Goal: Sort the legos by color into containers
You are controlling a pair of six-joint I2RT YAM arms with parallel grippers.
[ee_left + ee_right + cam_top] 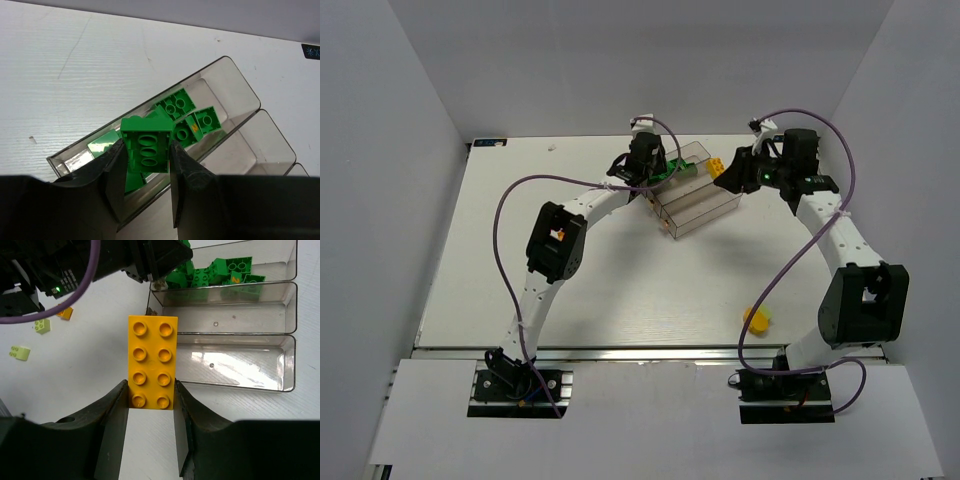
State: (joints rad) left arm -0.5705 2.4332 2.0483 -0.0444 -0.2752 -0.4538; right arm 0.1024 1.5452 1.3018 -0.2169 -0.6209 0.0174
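The tray's middle trough (690, 187) (230, 313) is free of green and lies below and to the left in the top view, so the robot's right gripper will move over it next, go down and release.
My left gripper (650, 168) (146, 156) is shut on a dark green brick (147, 149) and holds it over the far trough of the clear tray (705, 215) (246, 82). Several dark green bricks (192, 120) (215, 271) lie in that trough. My right gripper (735, 175) (150, 392) is shut on a yellow two-by-four brick (718, 165) (151, 360), studs up, just off the end of the tray (240, 370). The middle and near troughs hold no bricks.
Loose bricks lie on the table near the left arm: a yellow-orange one (65, 313) and two pale yellow-green ones (42, 325) (19, 353). The left arm (100, 260) crosses the top of the right wrist view. White walls enclose the table.
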